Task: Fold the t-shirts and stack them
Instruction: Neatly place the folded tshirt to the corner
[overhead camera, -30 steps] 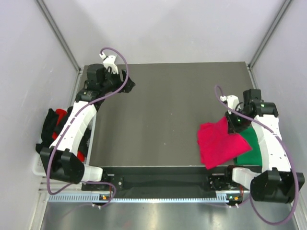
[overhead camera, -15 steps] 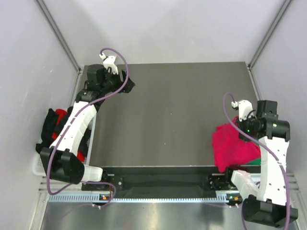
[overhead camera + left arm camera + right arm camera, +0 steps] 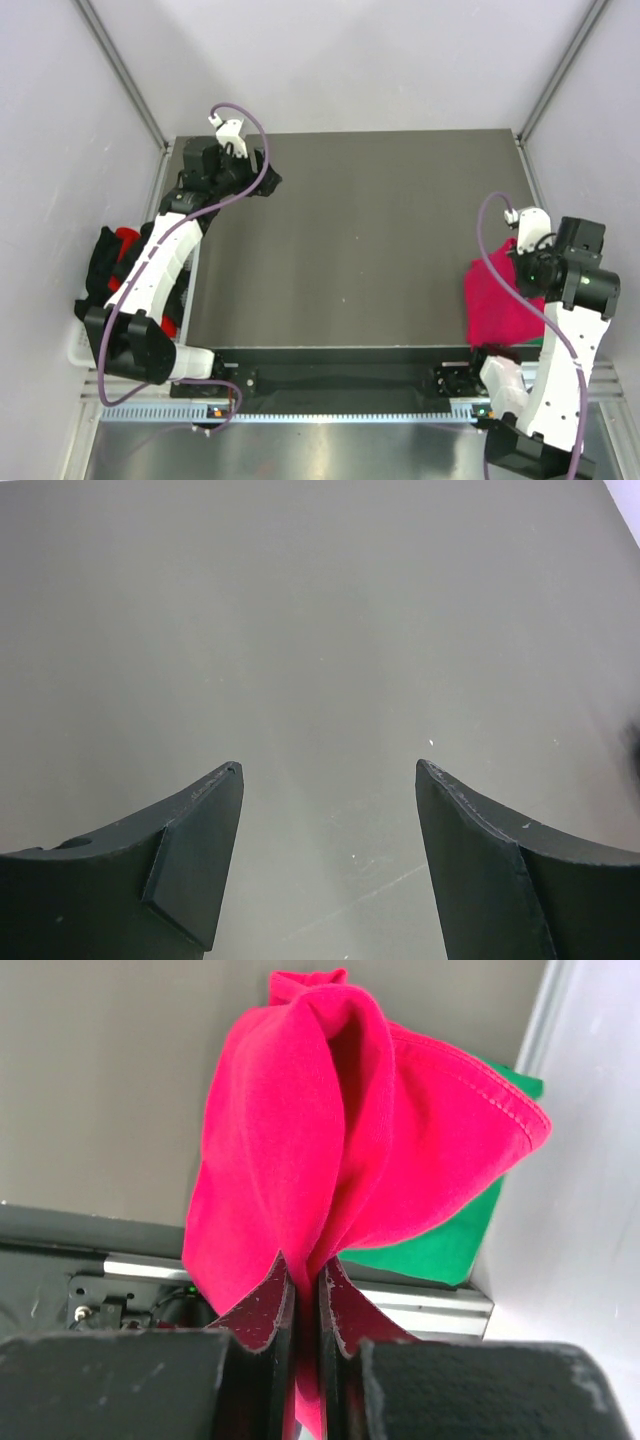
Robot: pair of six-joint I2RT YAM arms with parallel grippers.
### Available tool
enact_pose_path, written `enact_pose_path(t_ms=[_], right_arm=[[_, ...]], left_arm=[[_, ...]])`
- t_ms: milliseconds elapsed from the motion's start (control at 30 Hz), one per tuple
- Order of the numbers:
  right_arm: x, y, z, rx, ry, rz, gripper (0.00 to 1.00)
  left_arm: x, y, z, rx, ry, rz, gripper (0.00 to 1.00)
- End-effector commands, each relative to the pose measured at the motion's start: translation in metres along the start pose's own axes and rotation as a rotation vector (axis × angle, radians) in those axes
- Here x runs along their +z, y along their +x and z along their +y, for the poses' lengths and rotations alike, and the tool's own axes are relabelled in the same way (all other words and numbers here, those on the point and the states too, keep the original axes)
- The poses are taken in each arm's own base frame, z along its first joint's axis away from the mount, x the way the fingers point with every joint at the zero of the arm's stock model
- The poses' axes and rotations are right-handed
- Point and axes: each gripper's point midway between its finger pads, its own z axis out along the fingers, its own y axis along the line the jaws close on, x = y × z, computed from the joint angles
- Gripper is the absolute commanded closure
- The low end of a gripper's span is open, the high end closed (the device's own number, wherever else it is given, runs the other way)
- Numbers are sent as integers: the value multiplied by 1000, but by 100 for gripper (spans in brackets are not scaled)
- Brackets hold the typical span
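The robot's right gripper will next carry the pink fold toward the pale side panel, over the green t-shirt (image 3: 455,1240). The green t-shirt's edge by that panel is still bare.
My right gripper (image 3: 305,1265) is shut on a bright crimson-pink t-shirt (image 3: 330,1130), which hangs bunched from the jaws. In the top view that pink t-shirt (image 3: 498,298) hangs at the table's right edge, below the right gripper (image 3: 522,262). Under it lies a green t-shirt (image 3: 455,1240), only a sliver of which (image 3: 535,342) shows from above. Black and red t-shirts (image 3: 120,262) are piled off the table's left side. My left gripper (image 3: 268,180) stands open over the far left of the table, with nothing between its fingers (image 3: 205,850).
The dark table (image 3: 350,230) is walled by pale panels on three sides. A metal rail (image 3: 330,410) runs along the near edge, by the arm bases. A white bin edge (image 3: 78,350) shows under the left pile.
My right arm has carried the pink t-shirt to the right and lifted it, so it now covers most of the green one. The left arm has stayed still.
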Motion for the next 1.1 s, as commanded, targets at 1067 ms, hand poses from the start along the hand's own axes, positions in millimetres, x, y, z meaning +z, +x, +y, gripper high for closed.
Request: enact_pose_path(t_ms=[1067], right_arm=[[55,34,-108,295,119,17,100]], left_arm=[[-15,-19,2,39,-9,-100,25]])
